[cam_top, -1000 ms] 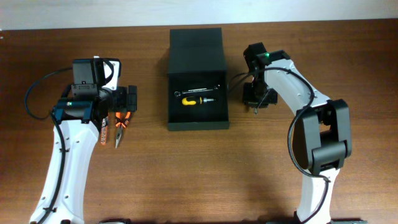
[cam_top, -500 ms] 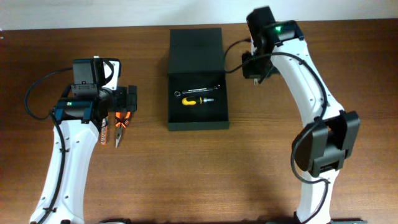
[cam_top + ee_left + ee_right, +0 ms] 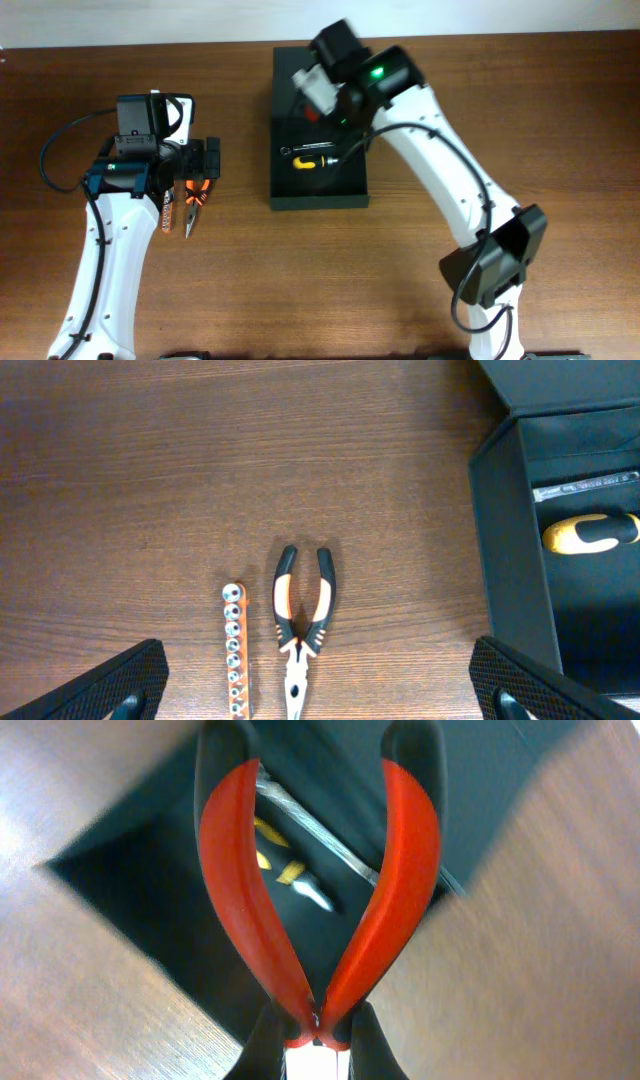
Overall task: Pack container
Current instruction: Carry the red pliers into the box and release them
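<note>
The bare near part of the container's bottom lies below and back from my right gripper, so I will turn it and lower it there to release the pliers.
The dark green-black container (image 3: 318, 201) stands open at the table's middle back, its flap lid (image 3: 290, 68) lying behind it. Inside lie a silver wrench (image 3: 318, 147) and a yellow-handled tool (image 3: 308, 162). My right gripper (image 3: 322, 98) is shut on red-handled pliers (image 3: 232, 870) and holds them above the container's back part (image 3: 130, 910); the handles point away from the wrist camera. My left gripper (image 3: 205, 160) is open and empty above orange-handled pliers (image 3: 300, 615) and a rail of sockets (image 3: 235, 650) on the table left of the container wall (image 3: 500, 550).
The orange-handled pliers (image 3: 195, 202) and socket rail (image 3: 166, 208) lie side by side under the left arm. The right arm reaches from the front right across the container's right edge. A pale wall borders the table's back edge.
My right gripper has swung from beside the container's right side, up and over its right wall, to above the container, carrying the red-handled pliers. The left arm has not moved.
</note>
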